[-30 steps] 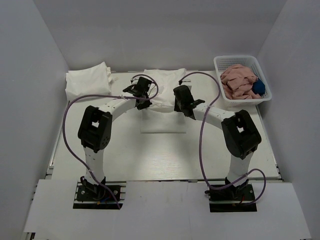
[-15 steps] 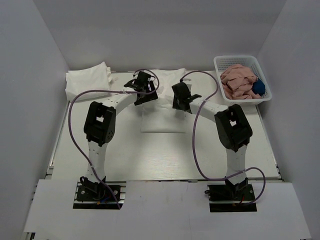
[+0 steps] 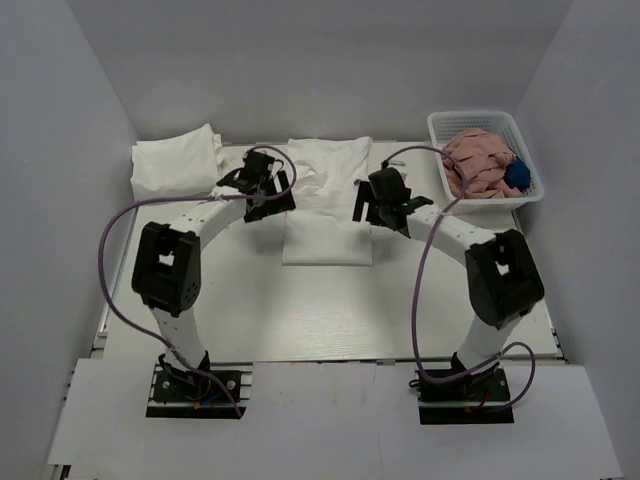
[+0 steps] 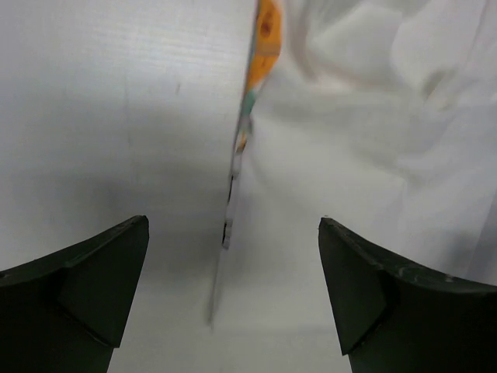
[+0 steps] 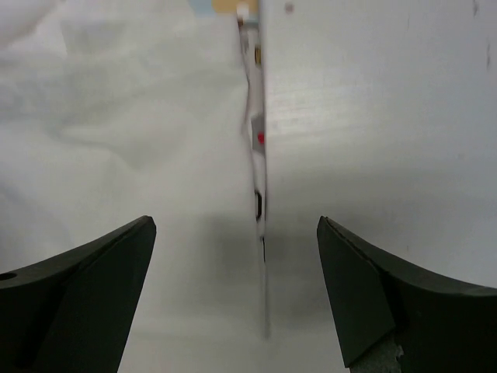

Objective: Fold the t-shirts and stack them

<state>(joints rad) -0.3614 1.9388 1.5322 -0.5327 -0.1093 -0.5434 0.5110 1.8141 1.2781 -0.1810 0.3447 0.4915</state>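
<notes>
My left gripper will move back and down onto the middle t-shirt's near corner [image 3: 284, 263] [image 4: 213, 321] on its own side, because that corner lies flat, closer to the base.
One white t-shirt [image 3: 325, 200] lies in the middle of the table as a long folded strip. A second folded white t-shirt [image 3: 178, 160] sits at the back left. My left gripper [image 3: 262, 188] hovers at the strip's left edge, and my right gripper [image 3: 383, 203] at its right edge. In the left wrist view the left gripper [image 4: 233, 225] is open and empty above the shirt's printed orange and green edge [image 4: 262, 54]. The right gripper [image 5: 235, 224] is likewise open and empty over the other printed edge [image 5: 253, 116].
A white basket [image 3: 470, 116] at the back right holds crumpled pink cloth [image 3: 480, 160] and a small blue item [image 3: 516, 175]. Grey walls close in on both sides. Purple cables loop from both arms over the table [image 3: 250, 300].
Both grippers went from shut on the middle shirt to open and let it go. Each moved outward to the shirt's side edges, and the cloth settled flat.
</notes>
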